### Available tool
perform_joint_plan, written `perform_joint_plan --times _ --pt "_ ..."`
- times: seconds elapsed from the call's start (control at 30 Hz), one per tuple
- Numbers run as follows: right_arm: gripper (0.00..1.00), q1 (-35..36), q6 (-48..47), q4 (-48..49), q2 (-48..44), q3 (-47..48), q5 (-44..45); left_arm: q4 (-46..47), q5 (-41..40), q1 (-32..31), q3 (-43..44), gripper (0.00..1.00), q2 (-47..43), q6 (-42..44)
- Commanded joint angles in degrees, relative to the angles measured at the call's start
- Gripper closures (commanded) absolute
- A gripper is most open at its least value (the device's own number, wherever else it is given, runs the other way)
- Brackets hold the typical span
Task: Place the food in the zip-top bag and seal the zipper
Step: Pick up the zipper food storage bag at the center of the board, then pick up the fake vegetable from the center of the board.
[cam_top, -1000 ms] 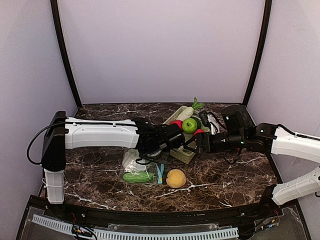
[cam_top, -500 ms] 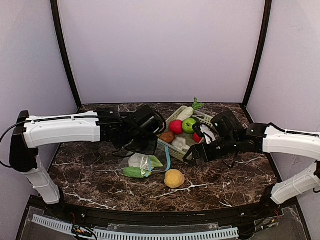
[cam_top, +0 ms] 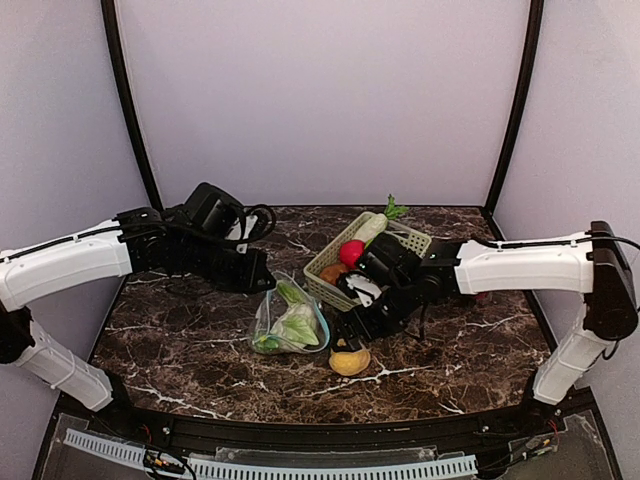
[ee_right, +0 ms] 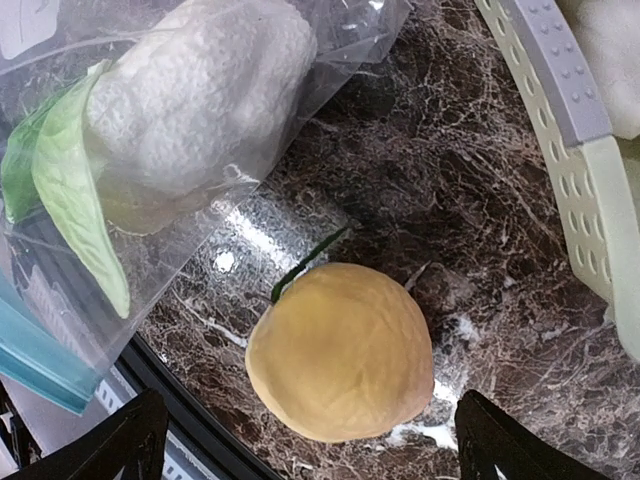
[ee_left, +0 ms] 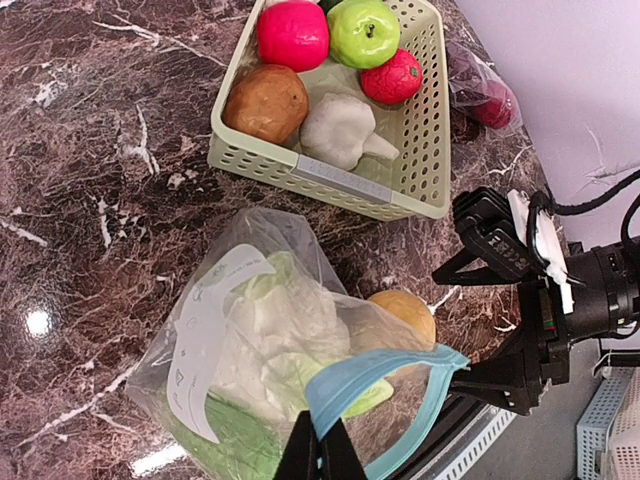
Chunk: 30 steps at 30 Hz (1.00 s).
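The fruit is below my right gripper with a finger on either side, so the gripper should go down around the round middle of the yellow-orange fruit next and close.
The clear zip-top bag with a blue zipper strip holds a white cauliflower with green leaves and a green vegetable. My left gripper is shut on the zipper strip and holds the bag's mouth up; it also shows in the top view. A yellow-orange fruit lies on the table beside the bag. My right gripper is open and empty, low over this fruit, one finger on each side. The right gripper also shows in the top view.
A pale green lattice basket behind the bag holds a red fruit, a green apple, a small red fruit, a brown potato and a white bulb. Another clear bag with something red lies to its right.
My left gripper has pulled back to the left with the zipper strip, so the bag now stands up. My right gripper has moved left and down over the yellow-orange fruit.
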Motion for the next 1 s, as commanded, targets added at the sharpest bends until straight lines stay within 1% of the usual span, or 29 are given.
perform_joint_plan --times 0.0,0.1,0.27,0.37,0.43,0.57,0.7,0.77,0.97 --pt "0.02 1.4 1.3 -5.4 5.3 6.2 2.2 0.3 6.9 2.3 -2.7 0.99 -2.4 4.0" --pt "0.01 1.9 2.1 -9.1 9.9 9.8 4.5 -0.1 8.4 3.0 -2.4 0.99 -1.8 6.2" --pt "0.02 2.8 2.6 -12.9 15.2 14.0 5.6 -2.0 5.9 5.6 -2.8 0.99 -2.3 7.9" --pt "0.05 3.7 2.7 -15.1 18.6 16.4 5.2 -1.1 7.9 7.9 -4.0 0.99 -2.9 8.6" --pt "0.10 4.0 3.4 -16.0 19.7 17.4 5.4 0.0 10.2 8.6 -4.7 0.99 -3.0 9.0" --pt "0.26 4.0 4.4 -16.4 19.9 17.8 6.0 0.4 12.6 9.0 -4.9 0.99 -2.6 10.4" --pt "0.46 4.1 5.2 -16.7 19.0 17.9 6.7 0.4 14.8 9.3 -4.6 0.99 -2.1 11.5" --pt "0.49 4.1 6.1 -16.6 17.3 17.0 7.4 0.5 16.0 9.3 -4.3 0.99 -1.8 12.0" --pt "0.50 4.1 7.8 -14.7 7.5 14.7 7.7 -0.9 16.7 9.6 -2.8 0.99 -0.8 14.2"
